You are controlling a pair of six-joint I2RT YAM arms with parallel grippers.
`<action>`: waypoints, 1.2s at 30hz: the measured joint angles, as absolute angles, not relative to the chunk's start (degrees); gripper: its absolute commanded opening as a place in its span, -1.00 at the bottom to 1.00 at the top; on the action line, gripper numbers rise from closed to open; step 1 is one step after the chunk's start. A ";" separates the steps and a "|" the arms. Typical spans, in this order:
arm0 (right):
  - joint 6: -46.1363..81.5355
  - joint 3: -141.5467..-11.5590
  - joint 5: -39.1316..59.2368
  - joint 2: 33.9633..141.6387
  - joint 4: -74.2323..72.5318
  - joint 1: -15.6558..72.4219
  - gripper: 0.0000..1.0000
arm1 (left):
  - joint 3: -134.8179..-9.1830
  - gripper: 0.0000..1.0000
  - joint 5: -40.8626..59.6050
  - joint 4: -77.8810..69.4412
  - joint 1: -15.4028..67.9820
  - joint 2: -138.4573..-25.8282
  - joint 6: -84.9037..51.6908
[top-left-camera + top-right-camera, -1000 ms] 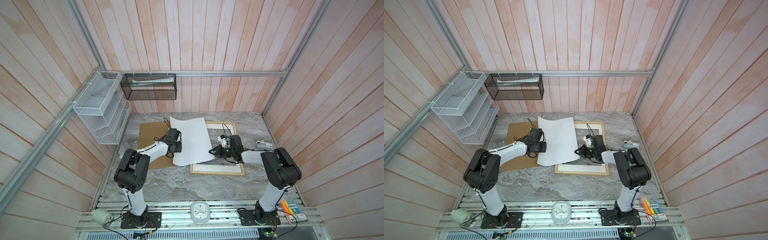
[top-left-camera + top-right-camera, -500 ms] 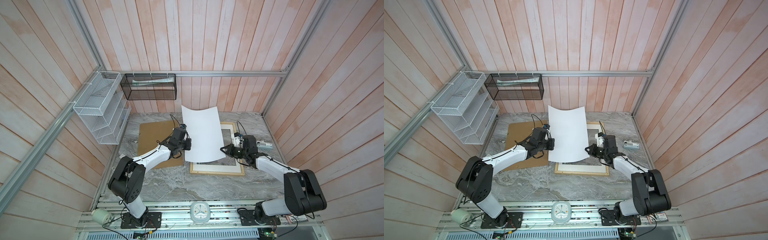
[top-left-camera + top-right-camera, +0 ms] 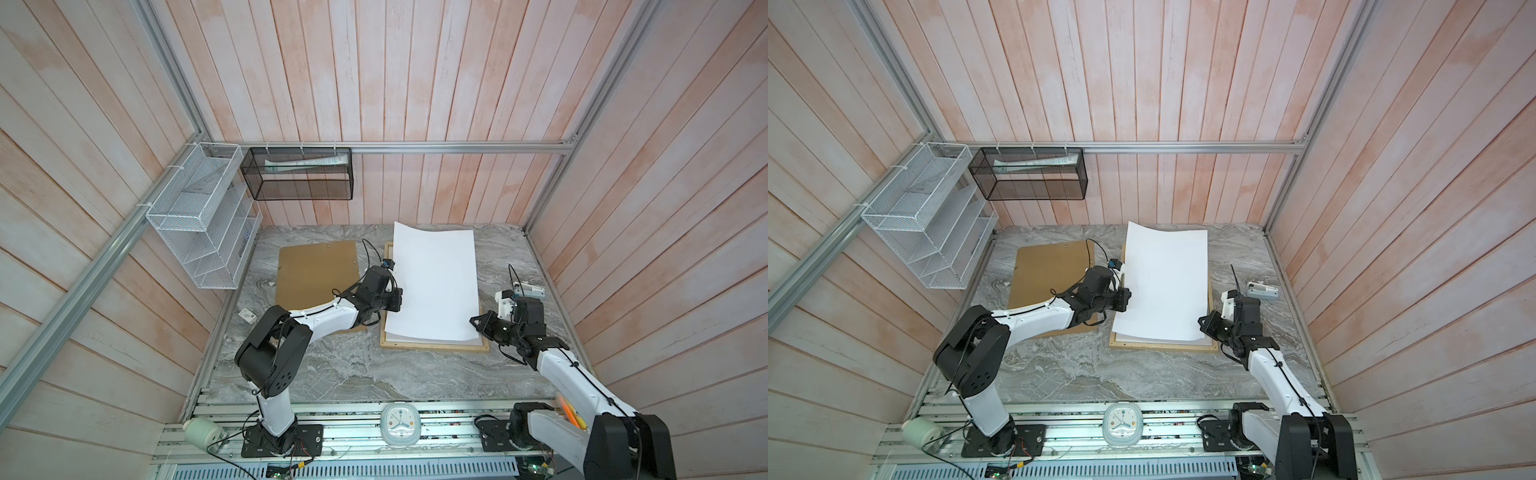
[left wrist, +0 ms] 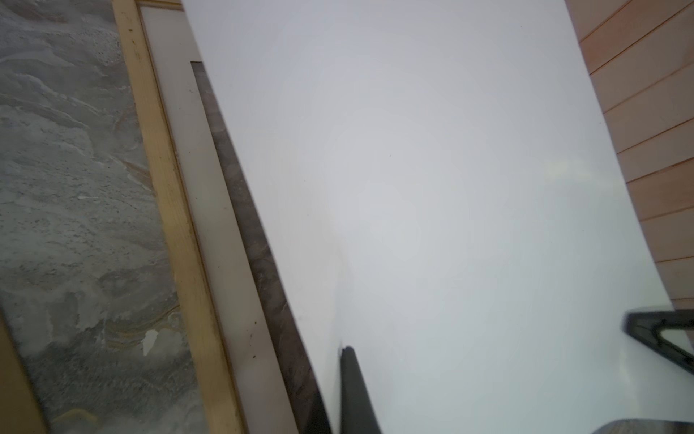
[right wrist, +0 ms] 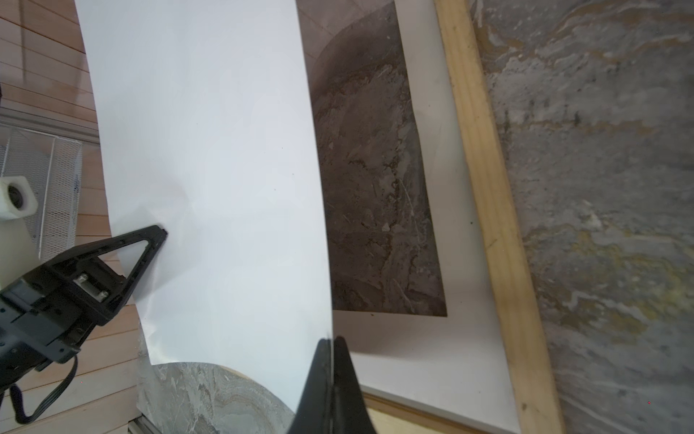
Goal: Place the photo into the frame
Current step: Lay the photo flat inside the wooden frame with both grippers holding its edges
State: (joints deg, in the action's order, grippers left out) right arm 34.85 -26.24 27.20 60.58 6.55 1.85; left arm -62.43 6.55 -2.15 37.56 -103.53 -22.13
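Note:
The left gripper should move down next until the photo's edge rests on the white mat's side strip, which is below the left gripper, and then let go of the photo.
The photo [image 3: 434, 286] [image 3: 1165, 282] shows only its plain white side and hangs slightly curved over the frame [image 3: 434, 346] [image 3: 1163, 348], a pale wood rectangle lying on the marble table. My left gripper [image 3: 400, 297] [image 4: 343, 360] is shut on the photo's left edge. My right gripper [image 3: 473, 322] [image 5: 330, 342] is shut on its near right corner. In the right wrist view the photo [image 5: 210, 150] stands off the frame [image 5: 488, 188], with a white mat [image 5: 450, 188] inside the frame. In the left wrist view the photo [image 4: 432, 188] lies beside the frame strip [image 4: 161, 188].
A brown backing board [image 3: 318, 278] lies left of the frame under the left arm. A small white device [image 3: 530, 289] sits by the right wall. On the walls hang a wire rack [image 3: 199, 216] and a black mesh basket [image 3: 297, 174]. A clock [image 3: 401, 424] sits at the front rail.
Both grippers have carried the photo to the right, from over the board to over the frame. The sheet has come down flatter, and the right arm has swung out to the right.

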 measured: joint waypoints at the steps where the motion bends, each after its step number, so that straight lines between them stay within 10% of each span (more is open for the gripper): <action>1: 34.83 -26.17 27.05 60.77 6.76 1.76 -0.99 | -62.43 -1.00 6.68 -2.22 37.60 -103.88 -22.20; 36: 24.93 -31.07 27.05 72.62 9.08 1.02 -1.00 | -62.28 -0.24 0.60 0.23 37.65 -106.72 -24.93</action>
